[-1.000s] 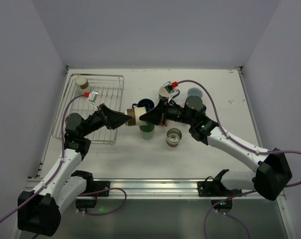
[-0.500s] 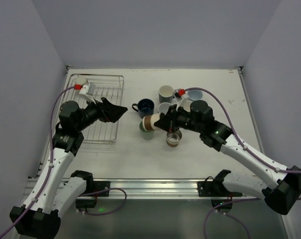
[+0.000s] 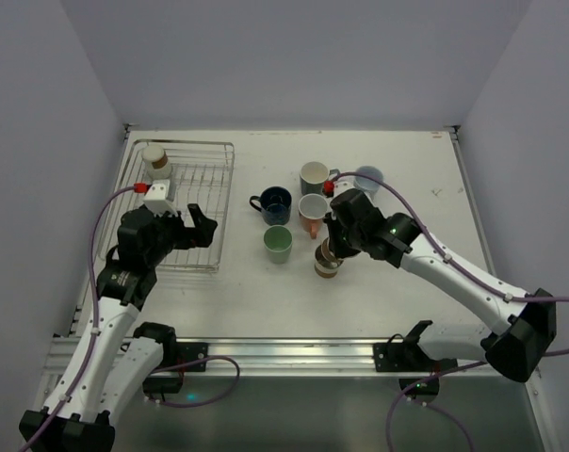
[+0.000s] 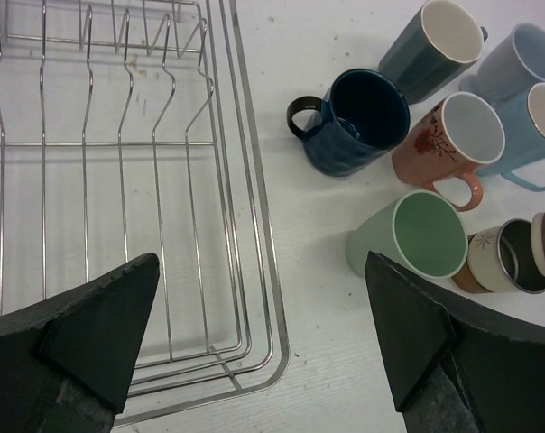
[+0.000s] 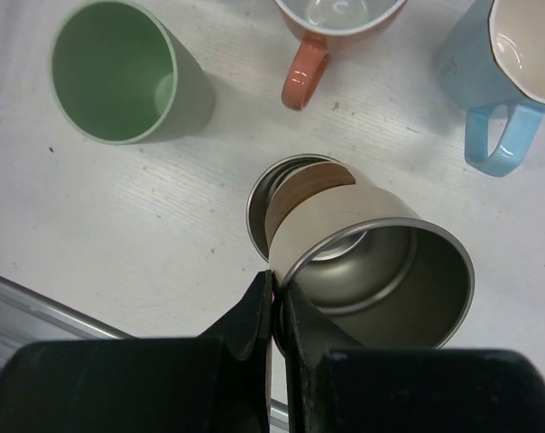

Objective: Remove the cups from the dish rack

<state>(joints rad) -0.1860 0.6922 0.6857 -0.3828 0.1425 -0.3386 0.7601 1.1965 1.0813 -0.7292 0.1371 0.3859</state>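
I will lower my right gripper toward the standing tumbler's opening (image 3: pixel 324 257) (image 5: pixel 265 204) and let go of the held tumbler's rim only then, because the bottom of the held tumbler is still above that opening.
The silver wire dish rack (image 3: pixel 205 179) stands at the left and holds one beige-and-brown cup (image 3: pixel 154 158) in its far corner. My left gripper (image 3: pixel 202 226) is open and empty above the rack's right rim (image 4: pixel 254 234). My right gripper (image 3: pixel 329 247) is shut on the rim of a beige-and-brown steel tumbler (image 5: pixel 372 253). It holds this tumbler tilted, with its base above the mouth of a second tumbler (image 5: pixel 257 200) standing on the table. Navy (image 3: pixel 273 203), grey-green (image 3: pixel 314 176), salmon-pink (image 3: pixel 312 213), light blue (image 3: pixel 367 179) and mint green (image 3: pixel 278 243) cups stand around it.
The cups are tightly grouped mid-table, the mint one (image 5: pixel 119 77) and the salmon handle (image 5: pixel 304 77) closest to the held tumbler. Grey walls close in the table on three sides. The metal rail (image 3: pixel 294 353) runs along the near edge.
The left gripper let go of the tumbler and drew back over the rack. The right gripper carried the tumbler right and down to just above the second tumbler.
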